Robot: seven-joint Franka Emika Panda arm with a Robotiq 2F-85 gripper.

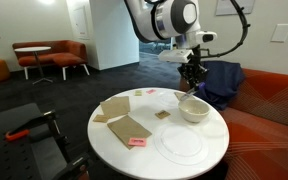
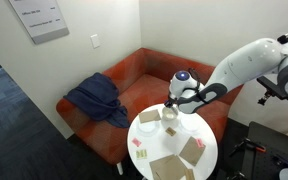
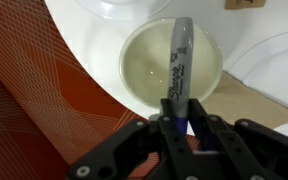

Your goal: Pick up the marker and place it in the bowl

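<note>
The marker's grey body is over the bowl's opening (image 1: 196,105) (image 3: 166,72). Next, my gripper should stay at about this height and open to drop the marker into the bowl.
My gripper (image 3: 177,118) is shut on the marker (image 3: 178,62), a slim stick with a grey lettered barrel and a blue end between the fingers. In the wrist view the marker hangs straight over the cream-white bowl (image 3: 144,72) below. In both exterior views the gripper (image 1: 193,73) (image 2: 176,98) hovers a little above the bowl (image 1: 193,109) (image 2: 170,116), which stands on the round white table (image 1: 154,150). The marker is visible in the exterior views, angled down from the gripper toward the bowl.
A flat white plate (image 1: 181,143) lies next to the bowl. Brown paper pieces (image 1: 122,118) and two pink sweetener packets (image 1: 136,142) lie on the table. A red sofa (image 2: 134,80) with a blue cloth (image 2: 94,100) stands behind.
</note>
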